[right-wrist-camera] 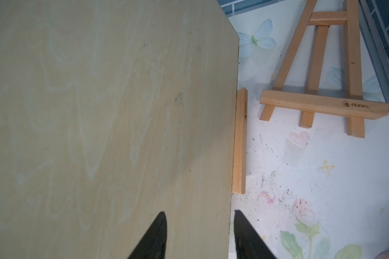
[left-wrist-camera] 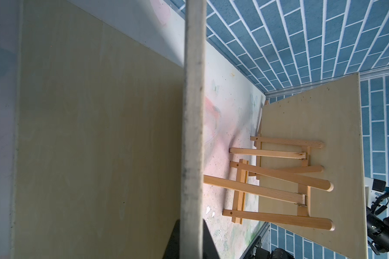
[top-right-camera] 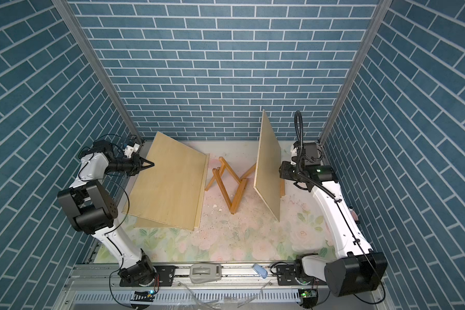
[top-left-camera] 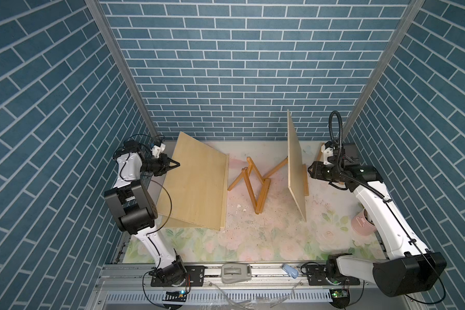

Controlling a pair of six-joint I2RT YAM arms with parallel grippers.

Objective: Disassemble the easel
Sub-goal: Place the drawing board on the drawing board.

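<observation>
The flat board [top-left-camera: 176,223] [left-wrist-camera: 99,142] is below the robot's left gripper, under the tilted board, so the left gripper next needs to lower the raised edge toward it and let go of the edge there.
My left gripper [top-left-camera: 176,163] [left-wrist-camera: 190,237] is shut on the raised far-left edge of a plywood board [top-left-camera: 196,182]; the board slopes down to the right. Two wooden easels [top-left-camera: 250,182] [left-wrist-camera: 279,179] stand unfolded in the middle of the table. Against the right one leans a second board [top-left-camera: 295,166] [right-wrist-camera: 99,112], nearly upright, its foot on the easel's ledge [right-wrist-camera: 239,141]. My right gripper [top-left-camera: 309,170] [right-wrist-camera: 200,224] is open just right of that board. One finger shows over the board's face, the other past its edge. A third small easel [right-wrist-camera: 319,67] lies flat at the back right.
Another flat board [top-left-camera: 177,226] lies under the tilted one. A pink cup [top-left-camera: 361,224] stands beside the right arm. A grey device [top-left-camera: 235,272] and a light blue object [top-left-camera: 290,269] sit on the front rail. Crumbs dot the floral mat [top-left-camera: 253,241].
</observation>
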